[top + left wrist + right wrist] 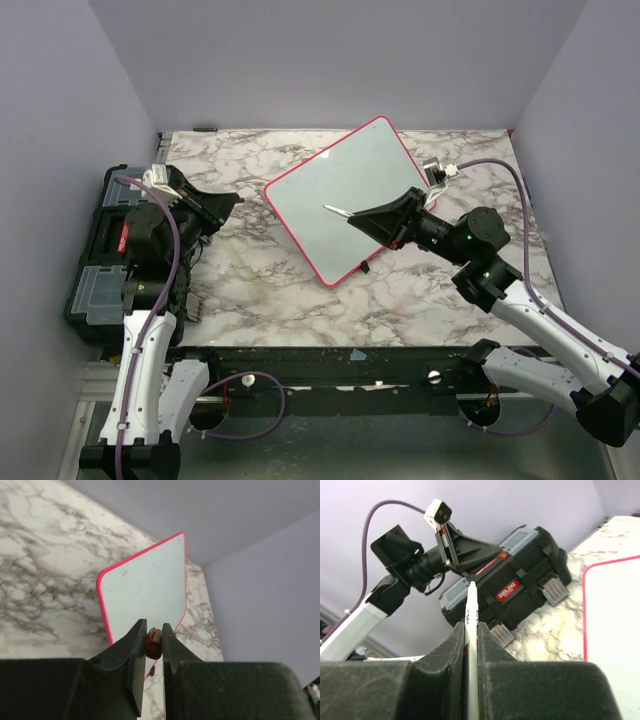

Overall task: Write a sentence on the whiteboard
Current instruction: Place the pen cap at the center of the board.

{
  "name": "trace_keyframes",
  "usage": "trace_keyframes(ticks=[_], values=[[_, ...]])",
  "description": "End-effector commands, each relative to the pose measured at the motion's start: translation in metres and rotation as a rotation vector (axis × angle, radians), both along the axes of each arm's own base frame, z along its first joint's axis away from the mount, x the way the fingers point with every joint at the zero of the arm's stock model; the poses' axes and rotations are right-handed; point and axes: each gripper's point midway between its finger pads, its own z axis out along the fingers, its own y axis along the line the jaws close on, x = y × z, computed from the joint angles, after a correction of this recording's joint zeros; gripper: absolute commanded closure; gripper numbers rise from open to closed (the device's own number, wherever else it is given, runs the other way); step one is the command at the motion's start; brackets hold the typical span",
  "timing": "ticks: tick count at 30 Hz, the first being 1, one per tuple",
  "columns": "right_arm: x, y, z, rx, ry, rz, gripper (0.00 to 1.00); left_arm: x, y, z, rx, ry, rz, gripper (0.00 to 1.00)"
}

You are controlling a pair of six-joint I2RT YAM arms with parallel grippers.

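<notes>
Next, my left gripper tilts downward, lowers and draws back to set the marker cap on the marble between toolbox and whiteboard, since that spot is bare.
The whiteboard (350, 195) lies tilted on the marble table, pale with a red-pink frame; it also shows in the left wrist view (145, 585) and the right wrist view (615, 630). No sentence shows on it; its surface looks blank. My right gripper (358, 215) is shut on a white marker (337, 210), held above the board's middle with the tip pointing left; the marker runs up between the jaws (471, 605). My left gripper (232, 203) hovers left of the board, shut on a small reddish-brown marker cap (153, 644).
A black toolbox (100, 250) with a red label stands on the table's left end, under my left arm; it also shows in the right wrist view (520, 585). A small dark bit (363, 266) lies by the board's near edge. Grey walls enclose the table.
</notes>
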Motion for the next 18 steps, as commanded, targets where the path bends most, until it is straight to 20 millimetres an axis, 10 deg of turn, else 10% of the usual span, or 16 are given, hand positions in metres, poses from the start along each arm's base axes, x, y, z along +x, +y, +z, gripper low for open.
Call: trace_keyframes(ticks=[1, 11, 18], values=[[0.012, -0.014, -0.039, -0.135, 0.036, -0.118, 0.99, -0.005, 0.023, -0.091, 0.18, 0.231, 0.16, 1.0], [0.011, -0.034, -0.055, -0.183, 0.066, -0.203, 0.99, -0.01, 0.011, -0.223, 0.309, 0.545, 0.215, 1.0], [0.007, -0.048, -0.062, -0.209, 0.081, -0.254, 0.99, -0.01, 0.004, -0.279, 0.279, 0.694, 0.22, 1.0]])
